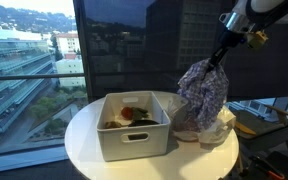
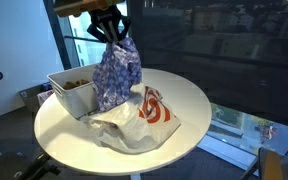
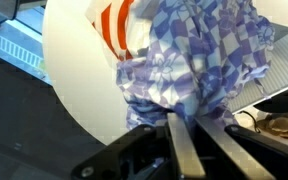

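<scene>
The cloth comes down with my gripper toward the white plastic bag [image 2: 134, 128] [image 3: 120, 25] below for release there next, since the cloth's lower end already touches the bag.
A blue-and-white patterned cloth [image 1: 204, 88] hangs bunched from my gripper [image 1: 220, 58], lifted over the round white table [image 1: 84, 135]. In the wrist view the two fingers of the gripper [image 3: 187, 118] are pinched tight on the top of the cloth [image 3: 199, 55]. In an exterior view the cloth [image 2: 117, 72] dangles beside the white bin, and its lower end touches a white plastic bag with red print [image 2: 144, 115] that lies on the table.
A white rectangular bin [image 1: 134, 125] holding dark and red items stands on the table next to the cloth. The table [image 2: 199, 100] stands close to large windows. The bag [image 1: 214, 125] lies near the table's edge.
</scene>
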